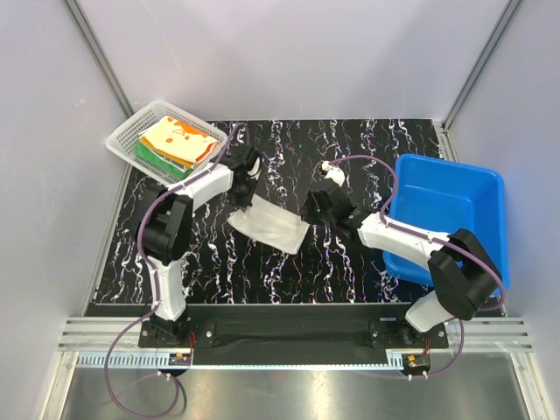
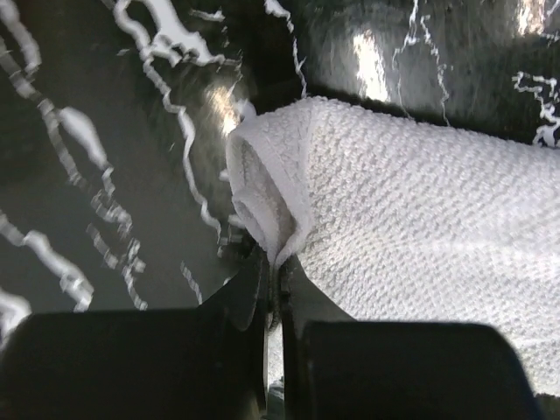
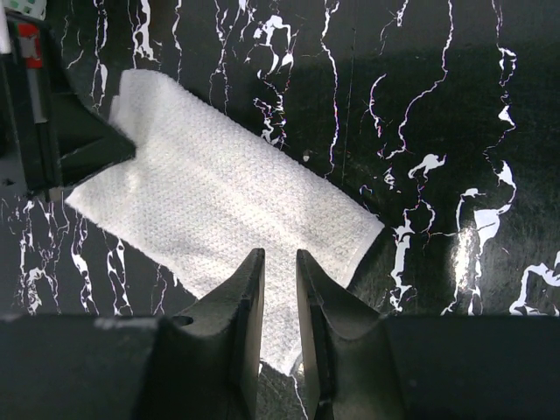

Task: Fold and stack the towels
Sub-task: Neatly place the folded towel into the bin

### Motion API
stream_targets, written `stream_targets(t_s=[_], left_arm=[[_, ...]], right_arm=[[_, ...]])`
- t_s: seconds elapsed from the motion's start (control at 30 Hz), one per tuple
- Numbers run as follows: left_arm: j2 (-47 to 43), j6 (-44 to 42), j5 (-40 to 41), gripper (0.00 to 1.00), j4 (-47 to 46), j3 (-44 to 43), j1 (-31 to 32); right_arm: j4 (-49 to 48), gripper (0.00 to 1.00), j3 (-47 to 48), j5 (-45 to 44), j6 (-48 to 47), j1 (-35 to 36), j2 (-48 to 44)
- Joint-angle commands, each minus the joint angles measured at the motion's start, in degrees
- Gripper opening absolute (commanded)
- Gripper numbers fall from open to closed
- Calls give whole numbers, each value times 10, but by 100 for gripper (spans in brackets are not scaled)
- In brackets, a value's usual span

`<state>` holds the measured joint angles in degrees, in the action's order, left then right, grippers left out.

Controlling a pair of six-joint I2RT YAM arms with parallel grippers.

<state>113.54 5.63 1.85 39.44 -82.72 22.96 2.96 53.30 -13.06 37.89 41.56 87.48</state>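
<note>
My left gripper should next lift the white towel's fold over the basket's stacked towels and let it go, because those towels are outward and to the left in the top view.
A white waffle-weave towel (image 1: pixel 269 224) lies slantwise on the black marbled table, folded into a long strip. My left gripper (image 1: pixel 248 181) is at its far left end, shut on a pinched fold of the towel's edge (image 2: pixel 262 188), with its fingertips (image 2: pixel 273 267) pressed together. The right gripper (image 1: pixel 313 210) hovers over the towel's near right end (image 3: pixel 219 201). Its jaws (image 3: pixel 280 258) stand a narrow gap apart with nothing caught between them. The left gripper's dark finger (image 3: pixel 83 144) shows at the towel's far corner in the right wrist view. Folded towels, orange-and-yellow on top (image 1: pixel 179 138) and green below (image 1: pixel 168 164), sit stacked in the basket.
A white mesh basket (image 1: pixel 122 140) stands at the back left corner of the table. A blue plastic tub (image 1: pixel 490 210) stands at the right edge, close behind the right arm. Pale enclosure walls surround the table.
</note>
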Motion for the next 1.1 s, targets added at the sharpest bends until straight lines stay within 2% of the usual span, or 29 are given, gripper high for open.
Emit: stream_targets(t_s=[0.0, 0.17, 0.43, 0.67, 0.9, 1.07], left_arm=[[-69, 37, 153, 0, 29, -16, 20], [-77, 51, 187, 0, 42, -18, 30], [-85, -11, 251, 0, 27, -31, 25], [-45, -77, 242, 0, 63, -169, -53], [-24, -182, 272, 0, 82, -298, -80], [21, -202, 273, 0, 109, -414, -124]], right_arm=[[-23, 28, -9, -29, -3, -3, -25], [-23, 28, -7, -27, -4, -3, -16], [-24, 28, -7, -27, -4, -3, -14], [-47, 28, -2, -28, -19, -3, -4], [-57, 29, 38, -14, -37, -10, 48], [-70, 28, 55, -2, -46, -21, 73]])
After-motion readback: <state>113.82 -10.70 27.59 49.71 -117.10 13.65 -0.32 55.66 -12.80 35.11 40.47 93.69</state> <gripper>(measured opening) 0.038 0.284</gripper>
